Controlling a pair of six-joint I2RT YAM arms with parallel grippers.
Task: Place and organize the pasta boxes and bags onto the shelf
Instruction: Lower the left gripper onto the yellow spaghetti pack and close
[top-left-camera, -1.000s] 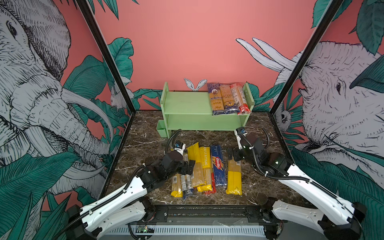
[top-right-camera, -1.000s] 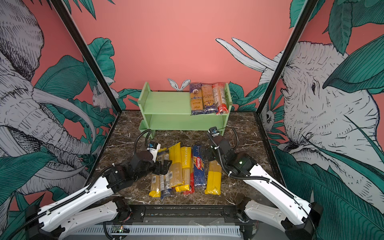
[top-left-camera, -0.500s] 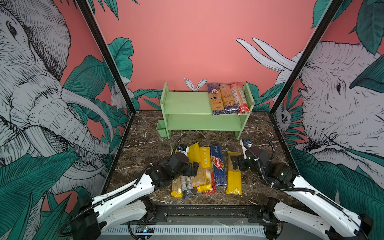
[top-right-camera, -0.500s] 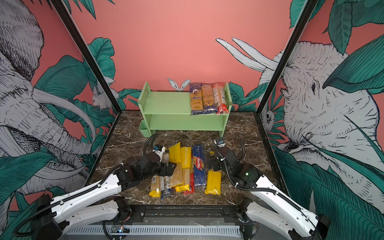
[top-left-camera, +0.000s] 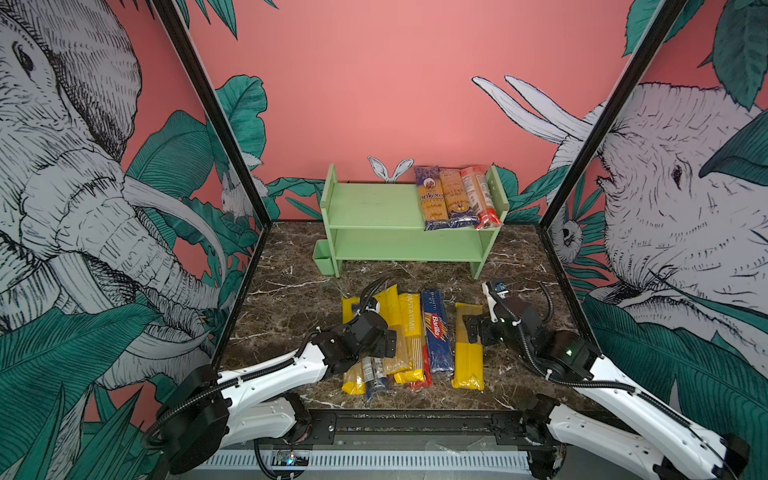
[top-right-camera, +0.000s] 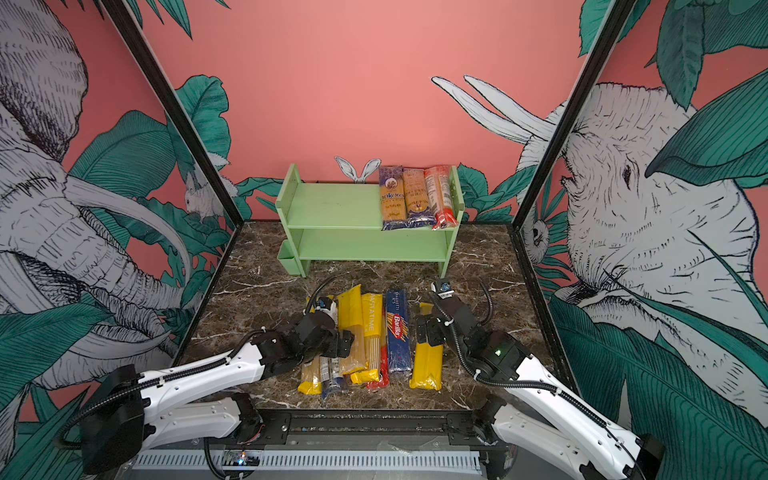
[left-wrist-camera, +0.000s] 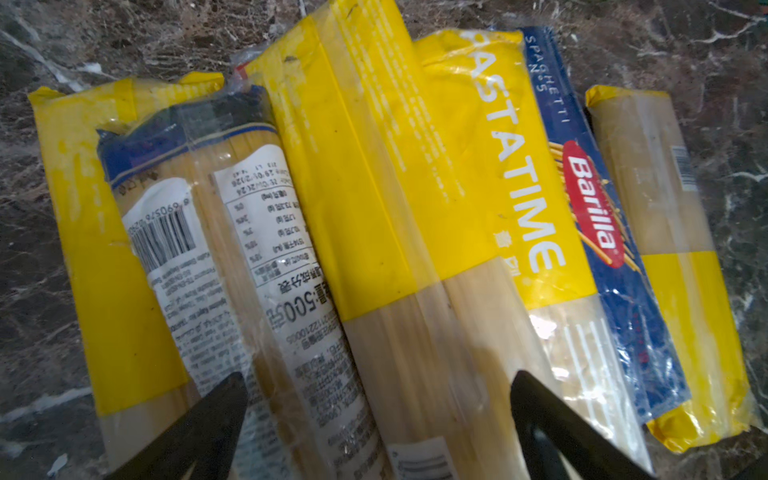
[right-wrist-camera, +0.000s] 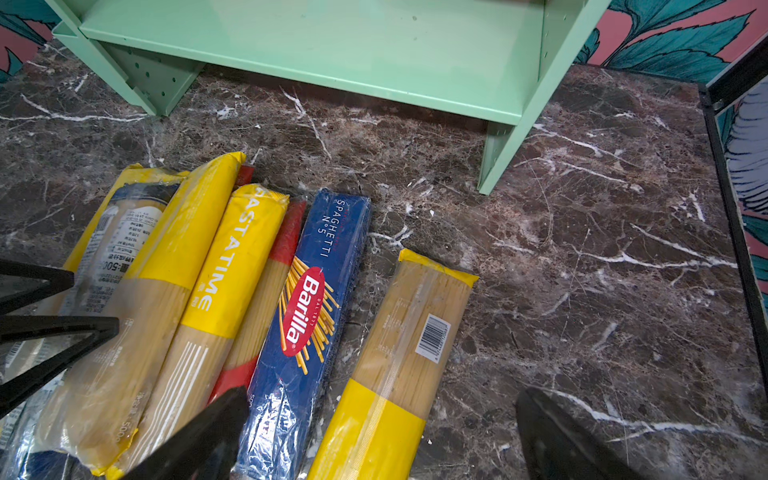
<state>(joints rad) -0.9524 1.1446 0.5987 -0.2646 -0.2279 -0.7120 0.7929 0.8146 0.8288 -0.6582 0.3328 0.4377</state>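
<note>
I should next move my left gripper down and toward the blue Barilla pack (left-wrist-camera: 598, 232), onto the yellow-banded bag's middle (left-wrist-camera: 436, 300), because the yellow-banded bag is below my open fingers.
The pale green shelf (top-left-camera: 374, 203) (top-right-camera: 336, 205) stands at the back, with three pasta bags (top-left-camera: 455, 197) (top-right-camera: 415, 197) lying on the right of its top tier. Several more pasta bags lie side by side on the marble in front, among them a blue Barilla pack (top-left-camera: 436, 328) (left-wrist-camera: 598, 232) (right-wrist-camera: 307, 307). A lone yellow-ended bag (top-left-camera: 468, 353) (right-wrist-camera: 399, 365) lies to their right. My left gripper (top-left-camera: 388, 340) (left-wrist-camera: 378, 382) hangs open low over the pile, astride a white-labelled bag (left-wrist-camera: 266, 266) and a yellow-banded one. My right gripper (top-left-camera: 473, 330) (right-wrist-camera: 382, 399) is open above the lone bag.
A small green cup (top-left-camera: 322, 257) (top-right-camera: 286, 259) hangs on the shelf's left side. The lower tier (right-wrist-camera: 332, 45) holds nothing. Black frame posts and printed walls close in the marble table (top-left-camera: 291, 299) on three sides. A black rail runs along the front edge.
My right gripper has come back from near the shelf's foot and down over the lone yellow-ended bag. My left gripper has sunk lower over the pile. Both stayed open.
</note>
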